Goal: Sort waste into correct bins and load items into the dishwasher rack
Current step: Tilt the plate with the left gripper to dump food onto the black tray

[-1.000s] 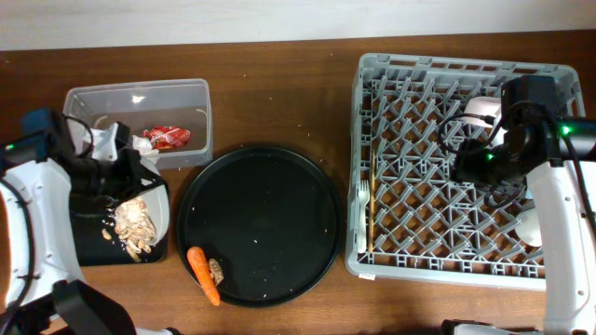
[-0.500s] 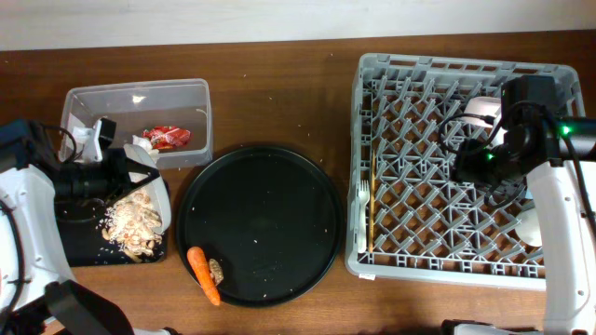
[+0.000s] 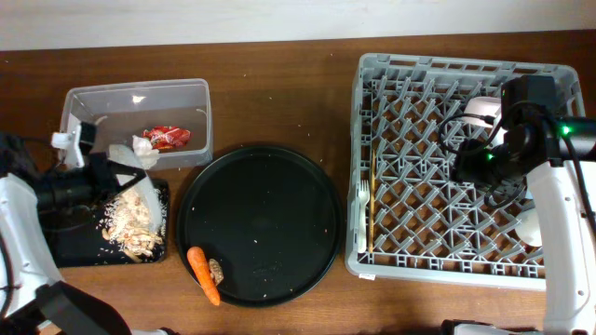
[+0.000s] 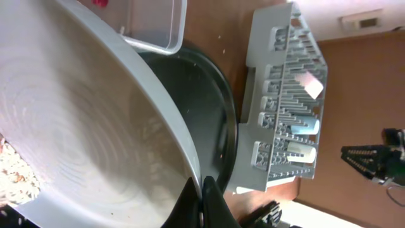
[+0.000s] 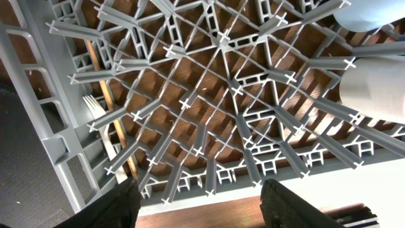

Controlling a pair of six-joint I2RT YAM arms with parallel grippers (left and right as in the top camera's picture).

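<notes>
Next, the left gripper moves to the right in the overhead view, then down over the round black tray's middle (image 3: pixel 260 216) (image 4: pixel 195 104) and releases, since the plate's side is bare.
My left gripper (image 4: pixel 201 196) is shut on the rim of the white round plate (image 4: pixel 82 120). In the overhead view the gripper (image 3: pixel 101 175) holds the plate (image 3: pixel 133 180) tilted steeply over the shallow black rectangular tray (image 3: pixel 63 244), where beige food scraps (image 3: pixel 128 228) lie. The clear tub (image 3: pixel 112 98) holds the red wrapper (image 3: pixel 168 138) and the white tissue (image 3: pixel 140 147). The carrot (image 3: pixel 202 272) and the brown scrap (image 3: pixel 216 270) lie on the round black tray (image 3: pixel 261 219). My right gripper (image 5: pixel 205 209) is open and empty above the grey rack (image 3: pixel 447 270).
In the rack lie the chopsticks (image 3: pixel 372 200) and the white fork (image 3: pixel 362 197) at its left side, a pale pink bowl (image 3: pixel 481 110) at the back, and a white cup (image 3: pixel 535 228) at the right. A light-blue cup (image 4: pixel 304 126) shows in the left wrist view.
My left arm has pulled back to the left and tipped the plate steeper. The food scraps have slid off it onto the black rectangular tray. The right arm has not moved.
</notes>
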